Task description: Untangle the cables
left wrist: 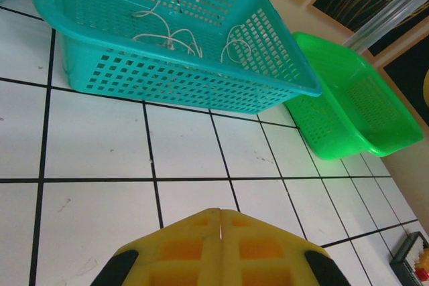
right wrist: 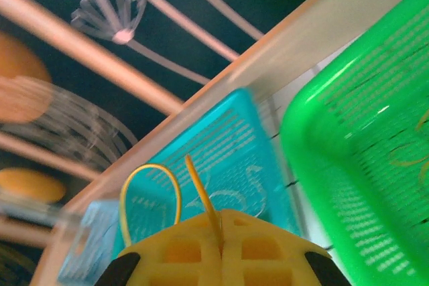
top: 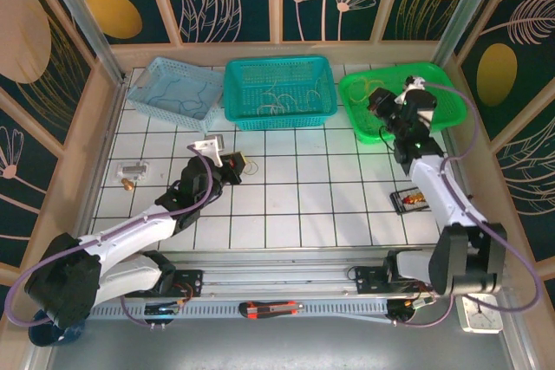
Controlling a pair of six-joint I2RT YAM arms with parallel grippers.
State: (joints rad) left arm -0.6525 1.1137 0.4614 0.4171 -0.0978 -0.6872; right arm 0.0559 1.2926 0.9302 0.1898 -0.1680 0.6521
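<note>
The right gripper will next move the yellow cable toward the end of the green basket beside the teal basket, and then let go of the cable.
My right gripper is shut on a yellow cable. One stiff end of the cable sticks up from the jaws, and a loop of it curls off to the left. In the top view this gripper hangs over the green basket, where thin yellow cables lie. My left gripper is shut with a thin wire between its yellow fingers, low over the white tiles. In the top view it sits left of centre, beside a small bit of wire. White cables lie in the teal basket.
A light blue basket with blue wires stands at the back left. A small metal part lies on the left tiles and a black box on the right. A utility knife rests on the front rail.
</note>
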